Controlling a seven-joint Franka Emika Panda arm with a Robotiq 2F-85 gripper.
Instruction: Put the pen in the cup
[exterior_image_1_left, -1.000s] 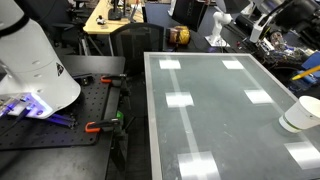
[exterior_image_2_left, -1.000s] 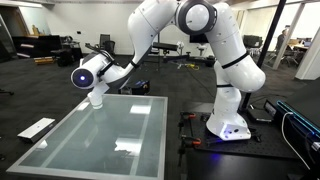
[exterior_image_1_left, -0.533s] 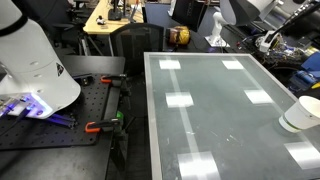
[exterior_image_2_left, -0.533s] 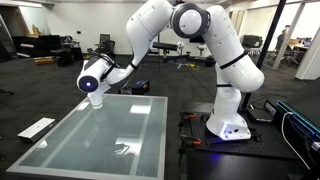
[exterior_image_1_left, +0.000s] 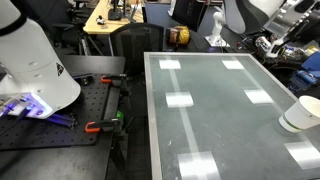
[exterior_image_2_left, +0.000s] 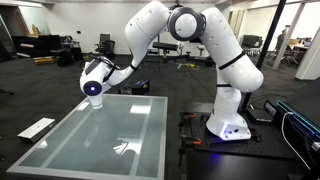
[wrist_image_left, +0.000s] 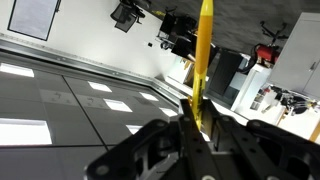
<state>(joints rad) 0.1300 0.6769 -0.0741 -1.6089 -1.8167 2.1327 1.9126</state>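
Note:
The white cup's open rim (exterior_image_1_left: 310, 104) is below my tilted gripper. My gripper will turn level and move down to it to release the yellow pen inside the cup.
The white cup (exterior_image_1_left: 300, 113) stands near one edge of the glass table (exterior_image_1_left: 210, 100). In the wrist view my gripper (wrist_image_left: 196, 118) is shut on the thin yellow pen (wrist_image_left: 204, 50), which sticks out past the fingertips. In an exterior view the gripper (exterior_image_2_left: 92, 87) hangs over the far corner of the table (exterior_image_2_left: 110, 135), and I cannot make out the cup there. In an exterior view the arm (exterior_image_1_left: 245, 15) comes in at the top right, above and behind the cup.
The robot base (exterior_image_2_left: 228, 120) stands on a black bench (exterior_image_1_left: 60, 120) with clamps beside the table. Desks, chairs and lab gear fill the background (exterior_image_1_left: 120, 15). A white sheet (exterior_image_2_left: 36, 127) lies on the floor.
The arm has swung further into view at the top right, towards the cup's side of the table. The gripper has dropped slightly. The pen stays gripped.

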